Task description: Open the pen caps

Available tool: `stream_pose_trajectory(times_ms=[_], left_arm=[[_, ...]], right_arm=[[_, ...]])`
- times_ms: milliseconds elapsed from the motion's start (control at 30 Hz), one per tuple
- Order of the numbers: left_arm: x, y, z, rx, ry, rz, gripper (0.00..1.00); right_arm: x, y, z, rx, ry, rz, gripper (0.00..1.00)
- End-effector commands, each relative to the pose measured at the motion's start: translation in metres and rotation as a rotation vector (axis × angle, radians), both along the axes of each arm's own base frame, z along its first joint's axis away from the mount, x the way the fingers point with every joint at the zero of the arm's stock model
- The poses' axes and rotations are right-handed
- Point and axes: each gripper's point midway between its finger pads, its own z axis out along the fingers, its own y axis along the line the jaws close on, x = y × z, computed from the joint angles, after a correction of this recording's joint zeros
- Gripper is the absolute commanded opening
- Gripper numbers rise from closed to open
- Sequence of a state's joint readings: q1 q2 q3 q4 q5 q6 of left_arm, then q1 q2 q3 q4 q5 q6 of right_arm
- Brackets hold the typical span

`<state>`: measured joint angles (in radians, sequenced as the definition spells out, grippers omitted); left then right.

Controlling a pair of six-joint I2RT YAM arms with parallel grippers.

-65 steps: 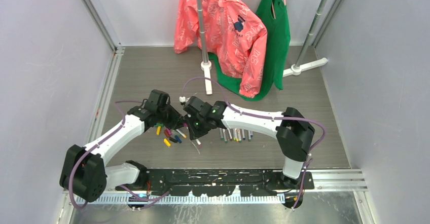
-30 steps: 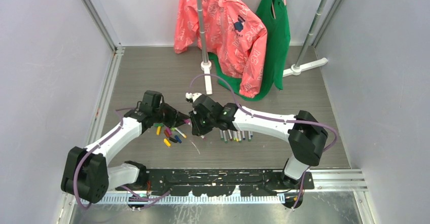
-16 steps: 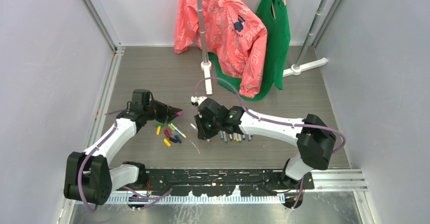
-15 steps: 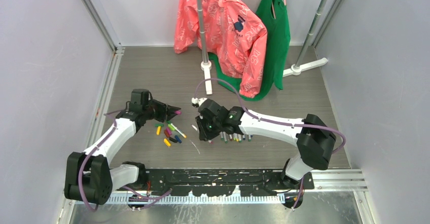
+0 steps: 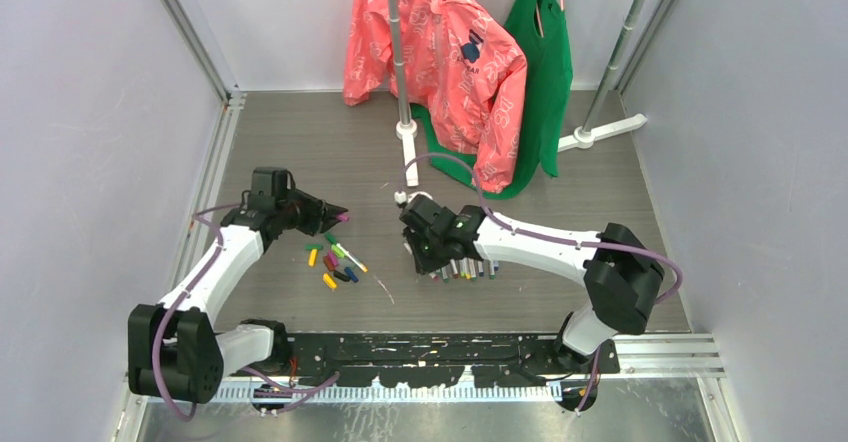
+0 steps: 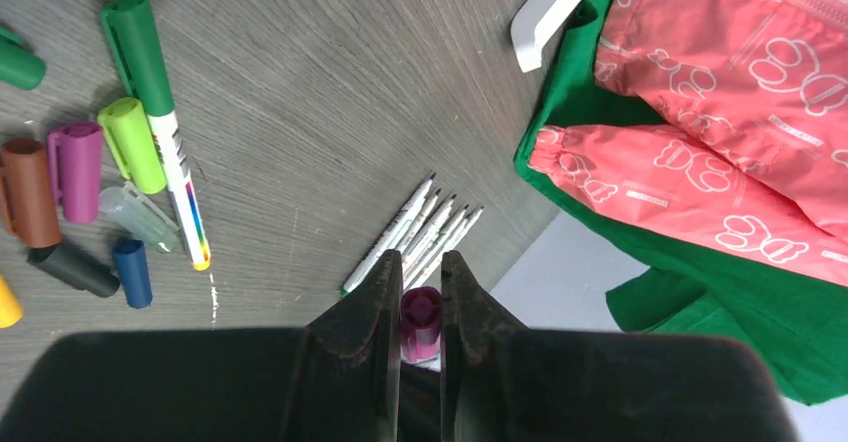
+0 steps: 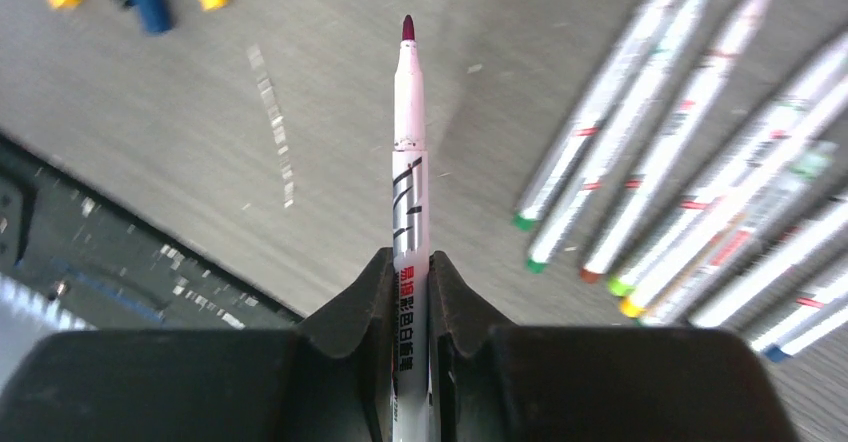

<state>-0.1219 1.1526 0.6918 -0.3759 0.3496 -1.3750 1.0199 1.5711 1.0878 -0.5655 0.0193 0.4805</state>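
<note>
My right gripper turns the whitish pen next, then lowers it over the middle of the row of uncapped pens and releases it.
My left gripper (image 5: pixel 338 214) (image 6: pixel 421 267) is shut on a magenta pen cap (image 6: pixel 421 320) and holds it above the table, just beyond the pile of loose caps (image 5: pixel 332 262). In the left wrist view that pile shows green, purple, brown, blue and dark caps (image 6: pixel 76 167), with one capped green pen (image 6: pixel 160 112) among them. My right gripper (image 5: pixel 428 254) (image 7: pixel 410 262) is shut on an uncapped whitish pen (image 7: pixel 409 162) with a dark red tip, held over the left end of a row of uncapped pens (image 5: pixel 465 268) (image 7: pixel 680 192).
A pink jacket (image 5: pixel 455 62) and a green garment (image 5: pixel 545 72) hang on a rack at the back; its white foot (image 5: pixel 410 157) and grey poles stand behind the arms. Grey walls close in both sides.
The grippers have pulled apart: my left arm drew back to the left with the magenta cap, my right arm swung right and toward the pen row with the bare pen.
</note>
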Motion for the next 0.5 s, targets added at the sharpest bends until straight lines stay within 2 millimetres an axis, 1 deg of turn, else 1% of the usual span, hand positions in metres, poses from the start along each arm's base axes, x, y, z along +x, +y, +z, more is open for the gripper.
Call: stream_pose_trajectory(times_ms=[0, 100, 200, 300, 467], left_arm=[[-0.011, 0.017, -0.002, 0.16, 0.019, -0.068, 0.0], [-0.023, 0.026, -0.016, 0.232, 0.081, -0.091, 0.0], [-0.034, 0.035, -0.029, 0.295, 0.142, -0.112, 0.0], [-0.043, 0.04, -0.041, 0.33, 0.192, -0.13, 0.0], [-0.054, 0.048, -0.053, 0.381, 0.251, -0.149, 0.0]], right_arm=[[0.042, -0.031, 0.018, -0.034, -0.105, -0.18, 0.01], [0.059, -0.053, 0.015, -0.082, -0.129, -0.254, 0.01], [0.071, -0.072, 0.007, -0.147, -0.136, -0.294, 0.03], [0.078, -0.083, 0.0, -0.185, -0.134, -0.321, 0.07], [0.087, -0.098, -0.01, -0.224, -0.126, -0.364, 0.1]])
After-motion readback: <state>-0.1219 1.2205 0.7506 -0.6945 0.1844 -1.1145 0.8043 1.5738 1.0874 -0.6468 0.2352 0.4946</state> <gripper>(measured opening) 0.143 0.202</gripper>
